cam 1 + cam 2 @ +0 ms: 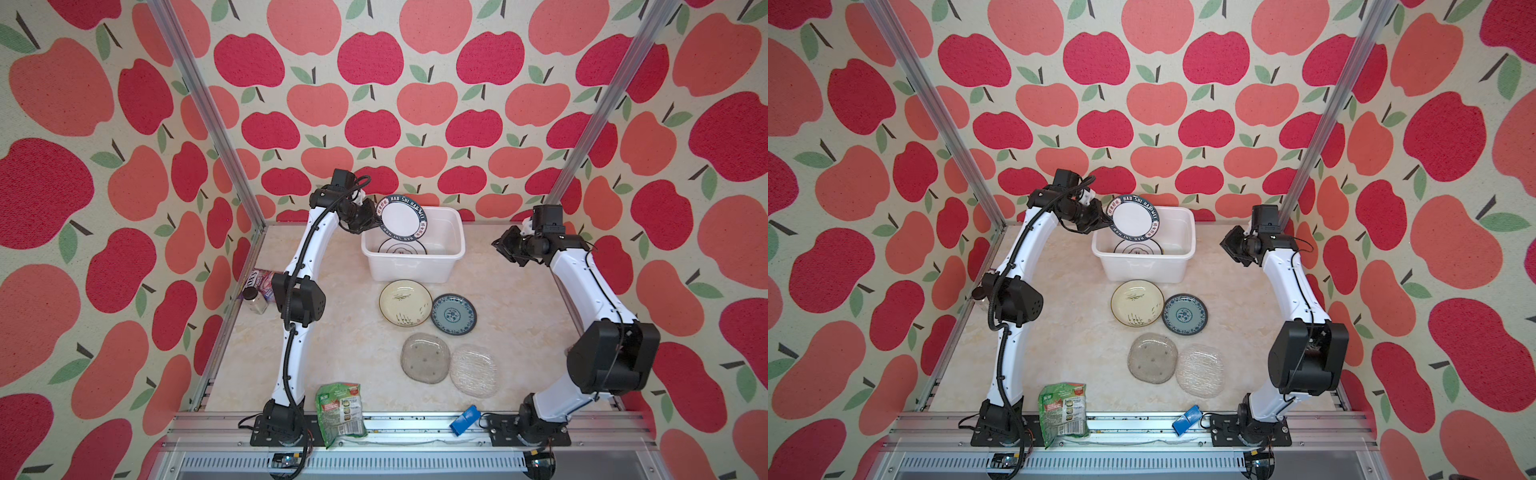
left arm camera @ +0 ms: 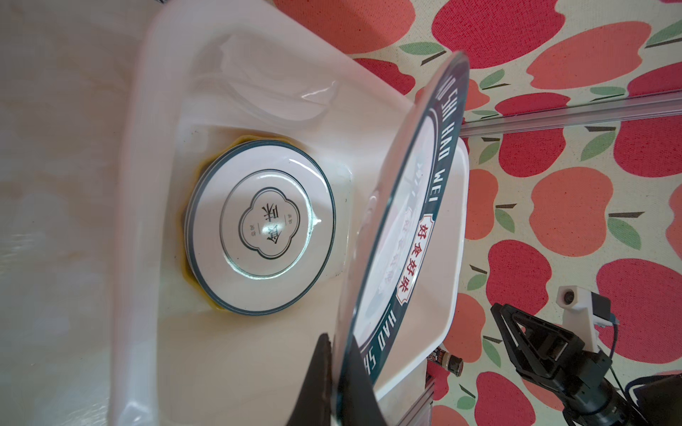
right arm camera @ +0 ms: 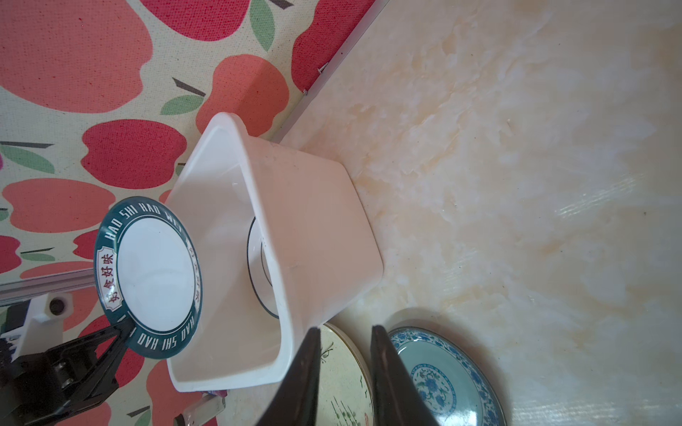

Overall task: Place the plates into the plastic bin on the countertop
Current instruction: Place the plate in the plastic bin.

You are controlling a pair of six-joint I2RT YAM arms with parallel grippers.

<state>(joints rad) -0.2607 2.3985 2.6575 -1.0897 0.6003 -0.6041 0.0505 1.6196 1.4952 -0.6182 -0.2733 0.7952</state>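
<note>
My left gripper still holds the lettered plate above the stack in the plastic bin, so it will move down into the bin next and release the plate onto the thin-rimmed plate [image 1: 402, 248] [image 2: 262, 225].
My left gripper [image 1: 372, 223] [image 2: 334, 343] is shut on the rim of a white plate with a dark lettered rim [image 1: 404, 218] [image 2: 413, 206] [image 3: 155, 280]. It holds the plate tilted on edge above the left side of the plastic bin [image 1: 411, 268] [image 2: 140, 147] [image 3: 313, 228]. Inside the bin a white thin-rimmed plate [image 2: 262, 225] [image 1: 402, 248] tops a stack, with a yellow edge [image 2: 192, 273] under it. On the countertop [image 1: 340, 332] lie a cream plate [image 1: 405, 302], a blue patterned plate [image 1: 453, 314], a grey glass plate [image 1: 425, 358] and a clear glass plate [image 1: 473, 370]. My right gripper [image 1: 498, 246] [image 3: 345, 328] hovers right of the bin, slightly open and empty.
A green snack packet [image 1: 340, 413] and a small blue item [image 1: 464, 419] lie on the front rail. A jar [image 1: 255, 300] and a purple packet [image 1: 266, 278] sit at the left edge behind the left arm. Aluminium posts stand at the back corners.
</note>
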